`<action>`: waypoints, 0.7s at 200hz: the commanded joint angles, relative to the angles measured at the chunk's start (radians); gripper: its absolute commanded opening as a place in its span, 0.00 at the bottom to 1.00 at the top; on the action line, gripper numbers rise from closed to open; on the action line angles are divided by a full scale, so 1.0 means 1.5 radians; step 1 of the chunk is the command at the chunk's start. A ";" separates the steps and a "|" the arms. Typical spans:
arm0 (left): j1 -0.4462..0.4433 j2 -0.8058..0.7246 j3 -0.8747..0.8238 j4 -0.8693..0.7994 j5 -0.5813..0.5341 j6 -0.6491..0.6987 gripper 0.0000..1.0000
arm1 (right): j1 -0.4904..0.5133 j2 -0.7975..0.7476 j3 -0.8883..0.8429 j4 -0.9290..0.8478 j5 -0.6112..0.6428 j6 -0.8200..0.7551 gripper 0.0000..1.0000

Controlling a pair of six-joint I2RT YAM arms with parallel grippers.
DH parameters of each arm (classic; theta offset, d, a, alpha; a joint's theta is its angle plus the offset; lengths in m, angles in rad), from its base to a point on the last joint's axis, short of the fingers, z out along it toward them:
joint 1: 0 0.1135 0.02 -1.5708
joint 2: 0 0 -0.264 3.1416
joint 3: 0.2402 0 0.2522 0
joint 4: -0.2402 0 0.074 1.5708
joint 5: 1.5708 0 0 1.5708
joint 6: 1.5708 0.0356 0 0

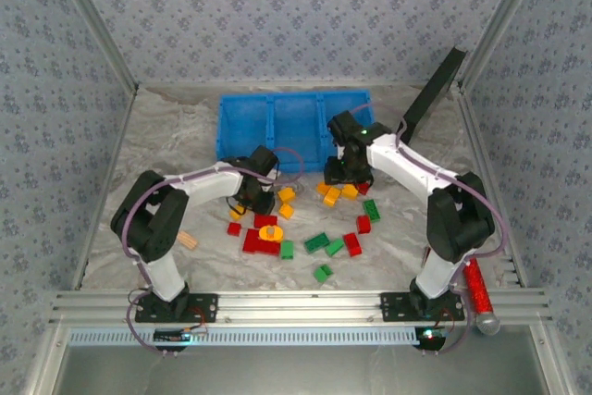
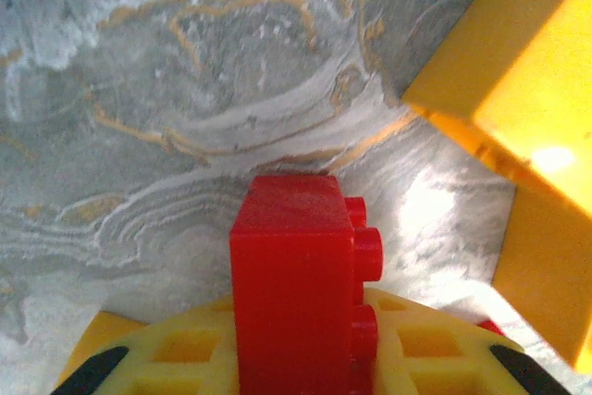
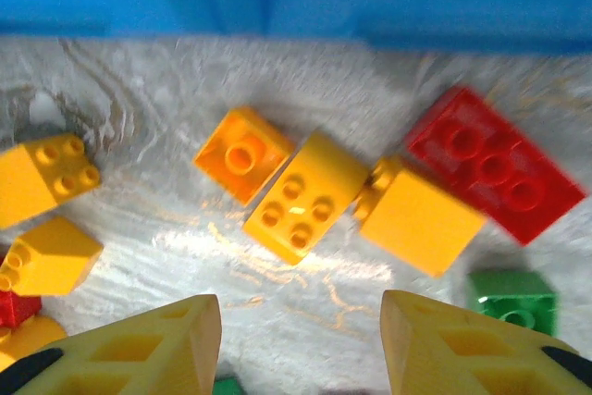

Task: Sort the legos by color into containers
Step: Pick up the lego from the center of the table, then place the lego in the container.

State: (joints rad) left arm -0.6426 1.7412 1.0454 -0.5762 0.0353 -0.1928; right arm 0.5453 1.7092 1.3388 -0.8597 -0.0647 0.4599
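My right gripper will next turn and come down over the yellow lego (image 1: 331, 196) (image 3: 306, 197) between the orange and the other yellow one, since it lies slanted to my fingers.
My left gripper (image 1: 252, 199) is shut on a red lego (image 2: 294, 279), which stands upright between the yellow fingers (image 2: 176, 351) with its studs facing right, low over the marbled table. A yellow lego (image 2: 518, 90) lies close on its right. My right gripper (image 3: 301, 344) is open and hovers just in front of the blue container (image 1: 294, 125). Below and beyond it lie an orange lego (image 3: 242, 153), two yellow legos (image 3: 305, 196) (image 3: 421, 217), a red one (image 3: 495, 164) and a green one (image 3: 513, 298). More red (image 1: 262, 238) and green (image 1: 317, 242) legos lie scattered in the middle of the table.
A tan block (image 1: 188, 240) lies beside the left arm. A red glittery cylinder (image 1: 478, 289) rests at the near right by the frame rail (image 1: 296, 302). A black slab (image 1: 435, 90) leans in the back right corner. Patterned walls close in three sides.
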 commanded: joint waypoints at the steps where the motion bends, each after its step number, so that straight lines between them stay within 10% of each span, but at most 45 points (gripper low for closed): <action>1: 0.019 -0.054 0.038 -0.056 0.017 -0.006 0.24 | 0.026 0.008 -0.022 0.010 -0.008 0.069 0.50; 140: 0.153 0.018 0.387 -0.101 -0.042 0.003 0.24 | 0.057 0.119 -0.029 0.028 0.061 0.130 0.59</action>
State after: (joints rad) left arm -0.4534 1.6913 1.5860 -0.7258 -0.0090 -0.1555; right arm 0.6266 1.8641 1.3041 -0.8036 -0.0185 0.6216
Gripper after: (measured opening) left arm 0.277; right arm 0.594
